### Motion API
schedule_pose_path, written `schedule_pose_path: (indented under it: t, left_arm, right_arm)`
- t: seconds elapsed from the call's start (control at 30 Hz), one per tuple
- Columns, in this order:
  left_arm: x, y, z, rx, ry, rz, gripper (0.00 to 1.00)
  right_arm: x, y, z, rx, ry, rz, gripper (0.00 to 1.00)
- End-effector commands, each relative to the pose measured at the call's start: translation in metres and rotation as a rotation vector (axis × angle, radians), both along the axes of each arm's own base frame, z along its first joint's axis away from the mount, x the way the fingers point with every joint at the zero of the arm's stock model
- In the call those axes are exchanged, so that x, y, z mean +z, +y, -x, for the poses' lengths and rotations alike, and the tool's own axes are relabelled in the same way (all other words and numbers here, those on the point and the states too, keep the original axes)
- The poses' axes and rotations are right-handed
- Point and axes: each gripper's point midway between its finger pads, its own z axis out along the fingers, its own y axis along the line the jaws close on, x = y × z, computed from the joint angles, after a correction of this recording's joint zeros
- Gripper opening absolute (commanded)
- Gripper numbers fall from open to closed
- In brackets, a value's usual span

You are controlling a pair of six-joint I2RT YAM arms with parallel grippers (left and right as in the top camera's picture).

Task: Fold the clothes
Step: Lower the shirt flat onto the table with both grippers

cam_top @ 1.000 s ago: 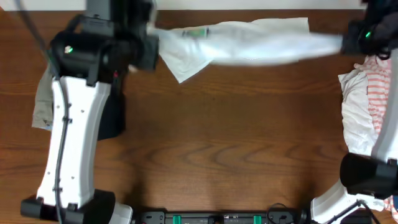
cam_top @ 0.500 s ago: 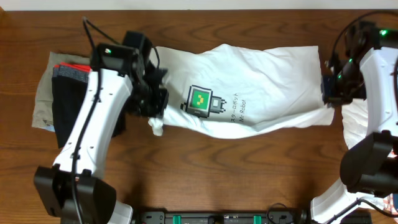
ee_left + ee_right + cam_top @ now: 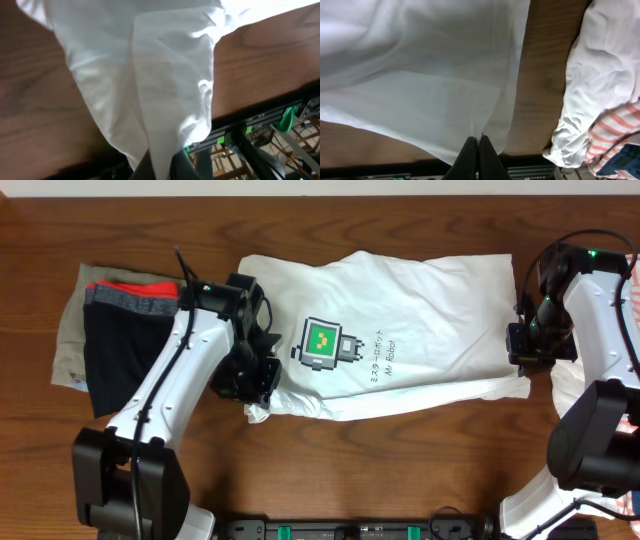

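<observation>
The robot's right gripper will next move away from the robot's base along the shirt's edge by the striped garment and lay the pinched hem over the shirt's body.
The white shirt (image 3: 420,310) with a green-and-black square chest print (image 3: 322,343) lies spread across the table's middle. My left gripper (image 3: 255,380) is shut on its lower left corner; in the left wrist view the white cloth (image 3: 165,85) runs down between the fingers (image 3: 161,167). My right gripper (image 3: 522,352) is shut on the shirt's right edge; in the right wrist view the shirt (image 3: 420,70) fills the left and the closed fingers (image 3: 478,150) pinch its hem. The white orange-striped garment (image 3: 605,125) lies crumpled at the right.
A stack of folded clothes, dark with red and grey on a beige piece (image 3: 115,330), lies at the left edge. The striped garment's pile (image 3: 632,290) sits behind my right arm at the right edge. The wooden table (image 3: 380,450) shows in front.
The shirt has been brought down from a stretched hold at the far edge and laid flat, print up. Both grippers moved toward me and lower, still holding it.
</observation>
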Motion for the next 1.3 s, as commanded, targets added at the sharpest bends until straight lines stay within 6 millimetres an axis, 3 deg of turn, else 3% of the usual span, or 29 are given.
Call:
schedule_pose_path:
  t: [0.0,0.1,0.27,0.43,0.53,0.67,1.0,1.03,1.07,1.1,1.17,1.27]
  left_arm:
    - [0.0,-0.005,-0.004,-0.002,-0.024,0.015,0.06]
    - [-0.002,-0.003,-0.012,-0.006,-0.061,0.002,0.06]
    - [-0.008,0.016,-0.033,-0.006,-0.157,-0.123,0.06]
    - [-0.01,0.037,-0.075,0.065,-0.34,-0.268,0.06]
    - [-0.006,0.034,-0.106,0.101,-0.463,-0.261,0.06]
    - [-0.001,0.027,-0.129,0.128,-0.557,-0.229,0.06]
    - [-0.012,0.024,-0.139,0.128,-0.559,-0.229,0.06]
    - [-0.017,0.024,-0.139,0.126,-0.546,-0.234,0.13]
    - [-0.019,0.024,-0.139,0.124,-0.542,-0.235,0.31]
    - [-0.02,0.024,-0.139,0.124,-0.539,-0.236,0.37]
    - [-0.02,0.024,-0.139,0.124,-0.539,-0.236,0.44]
    - [-0.02,0.025,-0.136,0.122,-0.531,-0.239,0.52]
  right_arm:
    - [0.0,-0.005,-0.001,-0.03,-0.011,0.022,0.01]
    - [-0.001,-0.006,-0.004,-0.03,-0.024,0.024,0.01]
    - [-0.004,-0.009,-0.02,-0.04,-0.089,0.036,0.01]
    - [-0.005,-0.019,-0.051,-0.091,-0.218,0.09,0.01]
    - [-0.004,-0.028,-0.066,-0.13,-0.284,0.131,0.01]
    - [-0.003,-0.032,-0.076,-0.145,-0.327,0.138,0.02]
    - [-0.008,-0.042,-0.078,-0.169,-0.349,0.146,0.03]
    - [-0.01,-0.044,-0.081,-0.174,-0.361,0.147,0.1]
    - [-0.012,-0.045,-0.083,-0.174,-0.37,0.149,0.17]
    - [-0.013,-0.045,-0.085,-0.174,-0.383,0.151,0.25]
    - [-0.015,-0.046,-0.088,-0.174,-0.395,0.152,0.37]
    - [-0.016,-0.045,-0.088,-0.174,-0.393,0.147,0.38]
